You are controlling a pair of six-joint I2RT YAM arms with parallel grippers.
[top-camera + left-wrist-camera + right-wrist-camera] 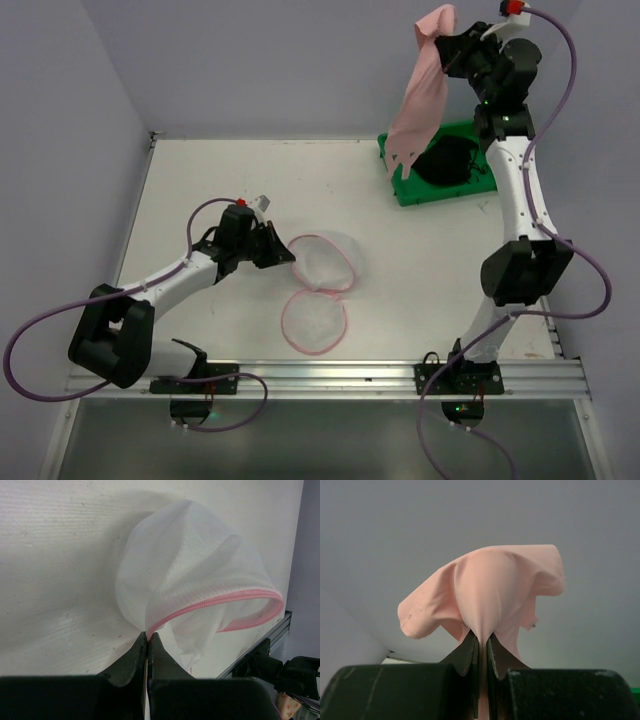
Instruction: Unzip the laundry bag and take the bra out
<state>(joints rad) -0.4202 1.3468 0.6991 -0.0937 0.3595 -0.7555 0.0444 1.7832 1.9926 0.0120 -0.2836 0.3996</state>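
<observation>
Next I will lower my right gripper over the green tray's end [406, 181] beside the dark garment and release the pale pink bra [420, 95], since the tray lies below the gripper.
The laundry bag [322, 266] lies open mid-table, white mesh with pink zipper trim, its round lid [315, 322] flopped toward the near edge. My left gripper [286, 256] is shut on the bag's pink rim at its left side; in the left wrist view the fingertips [150, 638] pinch the zipper trim of the bag [190, 570]. My right gripper [448, 45] is raised high at the back right, shut on the pale pink bra [420, 95], which hangs down toward the green tray. In the right wrist view the bra [490, 590] bunches above the closed gripper [482, 640].
A green tray [400, 185] holding a dark garment [448, 160] sits at the back right, under the hanging bra. Grey walls enclose the table's left and back. A metal rail [330, 378] runs along the near edge.
</observation>
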